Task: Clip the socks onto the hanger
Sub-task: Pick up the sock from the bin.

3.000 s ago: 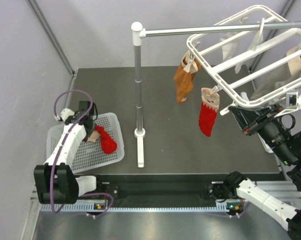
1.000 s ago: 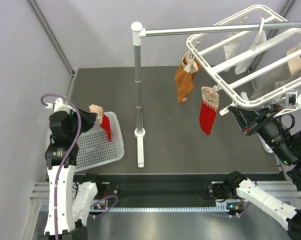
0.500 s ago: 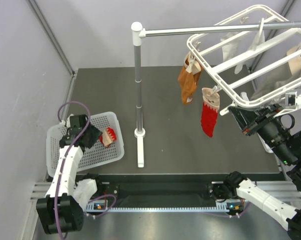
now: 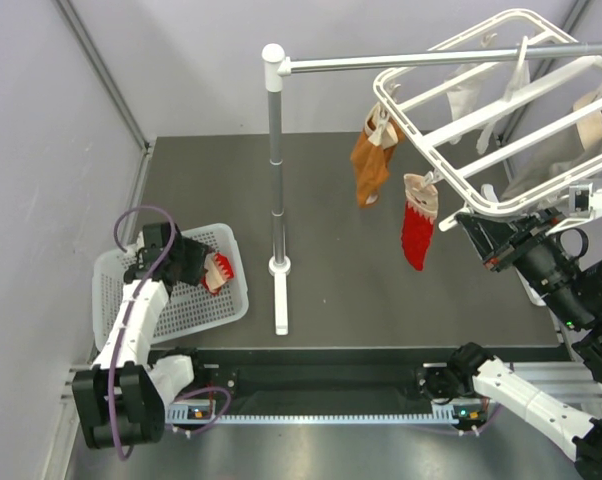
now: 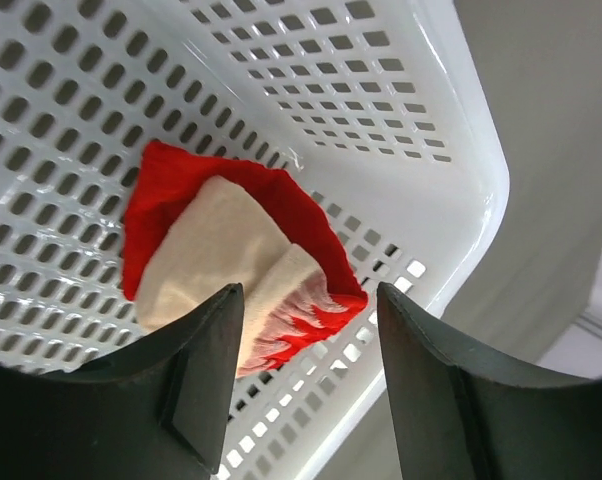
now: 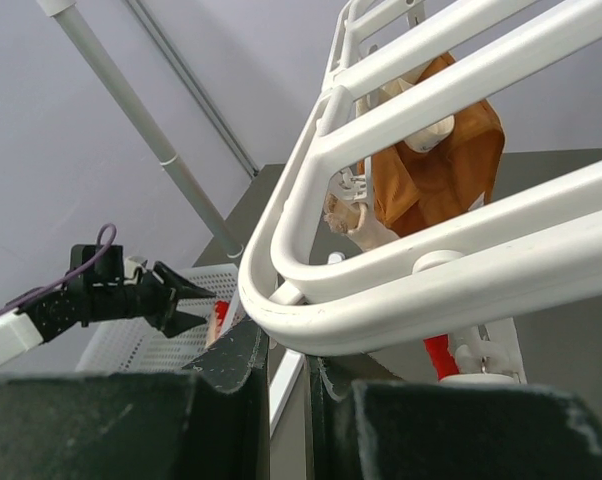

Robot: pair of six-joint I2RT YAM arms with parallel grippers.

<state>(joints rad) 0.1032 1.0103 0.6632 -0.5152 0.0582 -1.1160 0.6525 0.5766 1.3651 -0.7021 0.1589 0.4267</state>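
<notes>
I should next lower my left gripper around the sock's fold and close: the red sock's folded pale cuff is below my open fingers and shows between them.
A bright red sock with a pale cuff lies bunched in the white perforated basket; it also shows in the top view. My left gripper is open just above it, one finger at each side, gripping nothing; the top view shows the gripper beside the sock. The white hanger hangs tilted from the rail. My right gripper is shut on its near frame edge. An orange sock and a red sock hang clipped to it.
A grey metal stand has an upright pole, a foot and a top rail. Pale socks hang at the hanger's far side. The basket sits at the table's left edge near the wall.
A second ago my left arm held the red sock up above the basket. It has come down, and the sock now lies in the basket with the jaws open. The right arm has not moved.
</notes>
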